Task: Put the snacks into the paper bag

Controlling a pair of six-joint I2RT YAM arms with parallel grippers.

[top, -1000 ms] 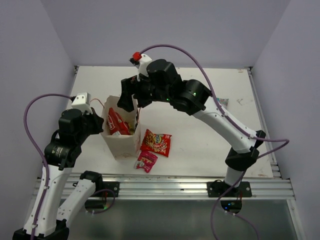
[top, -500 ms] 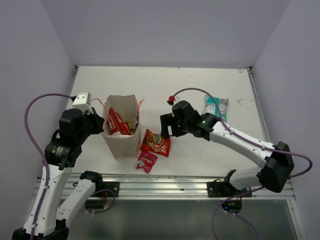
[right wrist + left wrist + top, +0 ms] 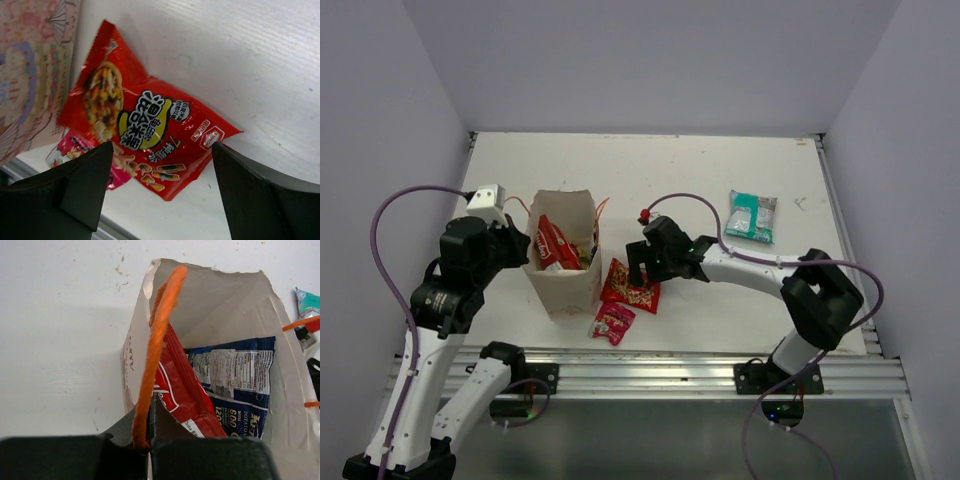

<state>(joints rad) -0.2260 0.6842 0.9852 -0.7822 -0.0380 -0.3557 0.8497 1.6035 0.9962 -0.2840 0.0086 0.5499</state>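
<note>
My right gripper will go down next onto the red packet's crimped edge (image 3: 655, 297) that faces away from the paper bag (image 3: 563, 285) and close there, because that edge of the packet is still below its open fingers.
The tan paper bag (image 3: 563, 285) stands upright on the left of the table. Inside it lean a red-and-white chip bag (image 3: 180, 390) and a dark blue packet (image 3: 235, 380). My left gripper (image 3: 148, 437) is shut on the bag's orange string handle (image 3: 155, 340), at the bag's left rim (image 3: 527, 250). My right gripper (image 3: 638, 264) hangs open just above the medium red packet (image 3: 632, 286), whose lower half lies between its fingers (image 3: 162, 145). The small pink packet (image 3: 612, 322) lies flat in front of the bag. The teal-and-white packet (image 3: 752, 215) rests far right.
In the right wrist view the paper bag's printed side (image 3: 30, 75) stands close to the left of the red packet (image 3: 145, 125), and the pink packet (image 3: 75, 150) peeks out beneath it. The table's front metal rail (image 3: 650, 365) runs just in front of the pink packet.
My right arm has swung from over the bag's mouth, down and right, then back left onto the red packet, staying open. The left gripper and the bag have not moved.
</note>
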